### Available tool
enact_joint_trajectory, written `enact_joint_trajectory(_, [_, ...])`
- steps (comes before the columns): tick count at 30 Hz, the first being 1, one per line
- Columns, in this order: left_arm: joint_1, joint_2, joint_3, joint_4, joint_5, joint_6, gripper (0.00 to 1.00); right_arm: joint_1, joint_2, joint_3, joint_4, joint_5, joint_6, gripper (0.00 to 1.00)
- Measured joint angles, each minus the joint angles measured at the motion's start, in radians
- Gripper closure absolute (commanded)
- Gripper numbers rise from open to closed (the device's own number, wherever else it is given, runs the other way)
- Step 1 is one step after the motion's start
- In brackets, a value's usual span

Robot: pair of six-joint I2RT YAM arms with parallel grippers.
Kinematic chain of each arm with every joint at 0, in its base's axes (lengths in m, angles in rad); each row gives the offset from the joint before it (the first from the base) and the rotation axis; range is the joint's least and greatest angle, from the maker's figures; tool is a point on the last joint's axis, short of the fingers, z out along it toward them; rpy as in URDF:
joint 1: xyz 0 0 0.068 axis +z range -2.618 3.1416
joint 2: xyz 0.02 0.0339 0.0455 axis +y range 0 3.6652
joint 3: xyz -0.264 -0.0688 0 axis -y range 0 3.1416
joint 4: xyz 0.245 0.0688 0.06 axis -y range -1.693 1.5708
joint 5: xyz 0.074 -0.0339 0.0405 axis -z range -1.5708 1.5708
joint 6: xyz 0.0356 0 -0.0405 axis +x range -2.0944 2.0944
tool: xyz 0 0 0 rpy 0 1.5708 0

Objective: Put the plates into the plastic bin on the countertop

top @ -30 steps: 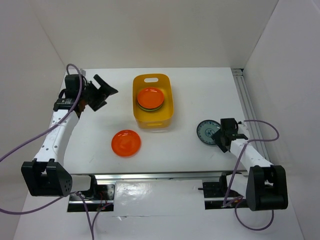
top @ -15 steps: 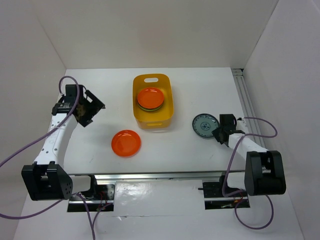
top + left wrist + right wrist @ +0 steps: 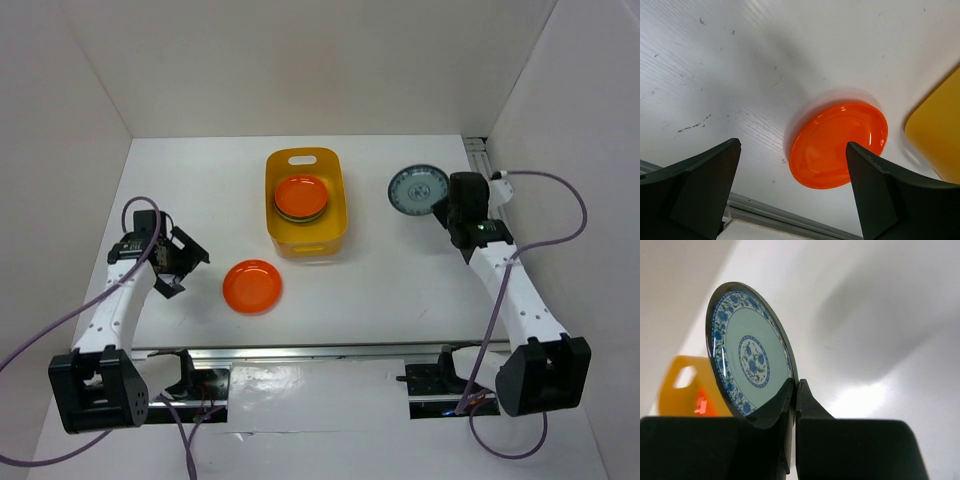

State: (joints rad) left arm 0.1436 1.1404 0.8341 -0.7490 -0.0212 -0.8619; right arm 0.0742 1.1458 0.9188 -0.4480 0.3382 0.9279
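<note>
The robot's right gripper still has its patterned plate (image 3: 417, 189) hanging outside, so it should next carry the plate outward and to the left in the top view, over the stack in the yellow-orange bin (image 3: 305, 201).
The yellow-orange plastic bin (image 3: 305, 201) stands at mid-table with an orange plate (image 3: 301, 195) on top of a stack inside it. Another orange plate (image 3: 252, 286) (image 3: 839, 144) lies flat on the white countertop (image 3: 390, 280) near the front. My left gripper (image 3: 180, 261) (image 3: 792, 195) hangs open just left of that plate, its fingers apart and empty. My right gripper (image 3: 447, 207) (image 3: 795, 388) is shut on the rim of a blue-and-white patterned plate (image 3: 417, 189) (image 3: 747, 357), held lifted off the table to the right of the bin (image 3: 685, 385).
White walls close in the countertop on three sides. A metal rail (image 3: 492, 200) runs along the right edge beside my right arm. Purple cables loop off both arms near the front edge.
My right gripper closed on the patterned plate and lifted it up and toward the back. My left arm swung from the back left down toward the front, near the loose orange plate.
</note>
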Motion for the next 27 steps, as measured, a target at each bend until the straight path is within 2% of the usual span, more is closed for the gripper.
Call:
enact_joint_trajectory(4, [-0.03, -0.091, -0.043, 0.005, 0.032, 0.026, 0.0, 0.097, 0.039, 0.145, 0.046, 0.019, -0.053, 1.0])
enact_joint_trajectory(6, [-0.066, -0.119, -0.06, 0.005, 0.051, 0.035, 0.0, 0.164, 0.108, 0.215, 0.078, -0.001, -0.099, 1.0])
enact_joint_trajectory(12, [-0.161, -0.124, -0.101, 0.024, 0.089, 0.038, 0.0, 0.38, 0.487, 0.514, 0.145, -0.1, -0.272, 1.0])
enact_joint_trajectory(16, [-0.189, -0.126, -0.171, 0.032, 0.097, 0.011, 0.0, 0.48, 0.697, 0.684, 0.138, -0.15, -0.348, 1.0])
enact_joint_trajectory(21, [-0.214, -0.139, -0.194, 0.039, 0.094, -0.01, 0.0, 0.513, 0.848, 0.827, 0.132, -0.165, -0.396, 1.0])
enact_joint_trajectory(27, [-0.259, -0.137, -0.226, 0.088, 0.082, -0.029, 0.0, 0.503, 0.897, 0.883, 0.131, -0.142, -0.42, 1.0])
